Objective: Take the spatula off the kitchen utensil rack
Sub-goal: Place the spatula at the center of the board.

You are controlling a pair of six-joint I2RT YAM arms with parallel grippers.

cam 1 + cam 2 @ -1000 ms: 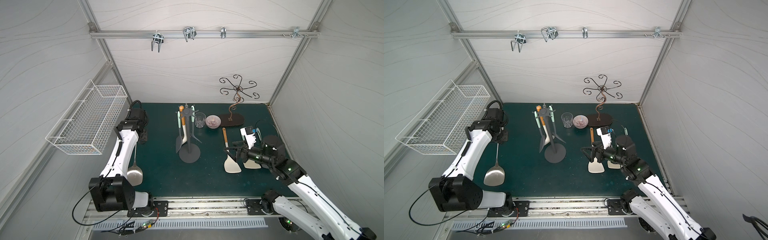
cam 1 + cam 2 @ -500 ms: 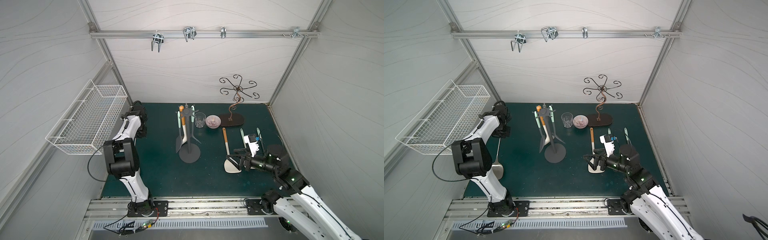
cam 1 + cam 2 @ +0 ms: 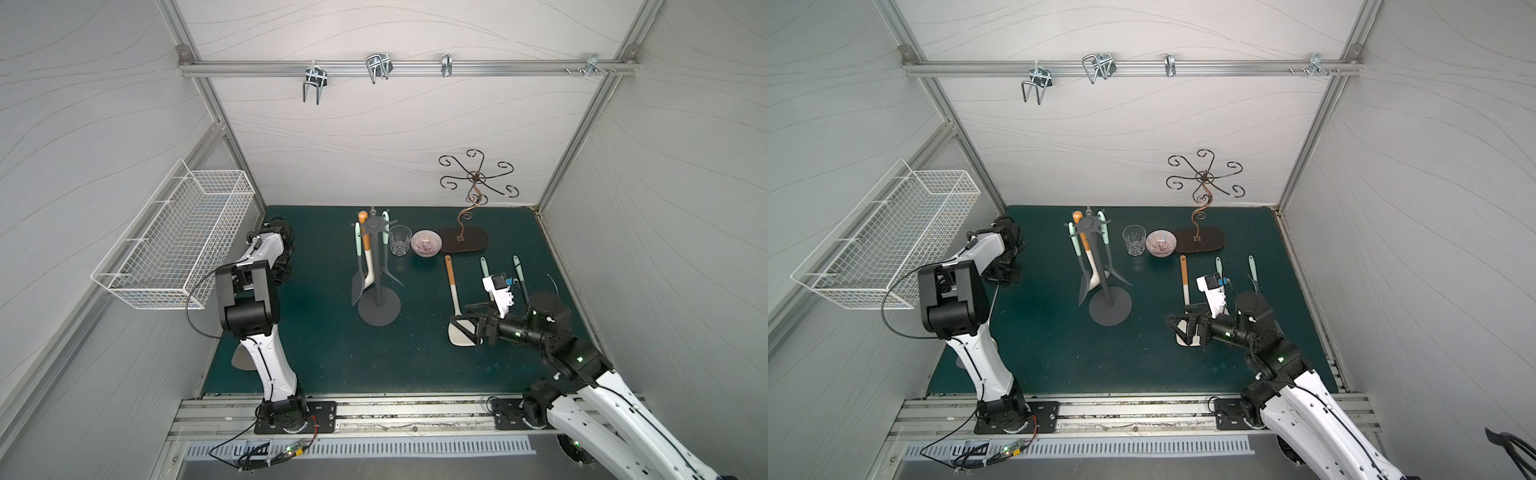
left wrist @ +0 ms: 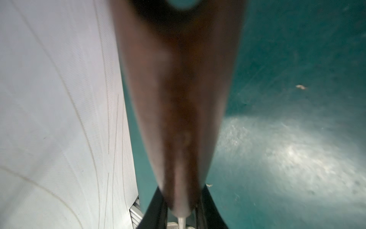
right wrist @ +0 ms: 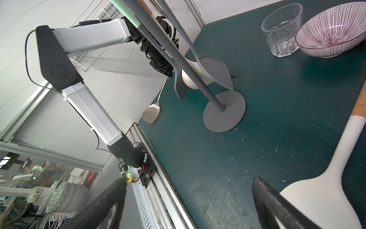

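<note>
Next, my left gripper will ease a little lower and release the spatula's handle onto the mat beside the wall, since that bare part of the mat lies below the gripper.
The dark-grey kitchen utensil rack stands mid-mat with three utensils hanging from its crown. A steel spatula is by the left wall. Its blade shows behind the left arm. My left gripper is shut on its handle, which fills the left wrist view as a blur. My right gripper is open and low over the mat, beside the blade of a white spatula lying there.
A glass, a striped bowl and a curly bronze stand stand at the back. Two mint-handled utensils lie under the right arm. A white wire basket hangs on the left wall, close to the left arm.
The left arm has folded up, carrying the steel spatula closer to the left wall. The right arm has drawn back toward the front, its open gripper now by the white spatula's blade.
</note>
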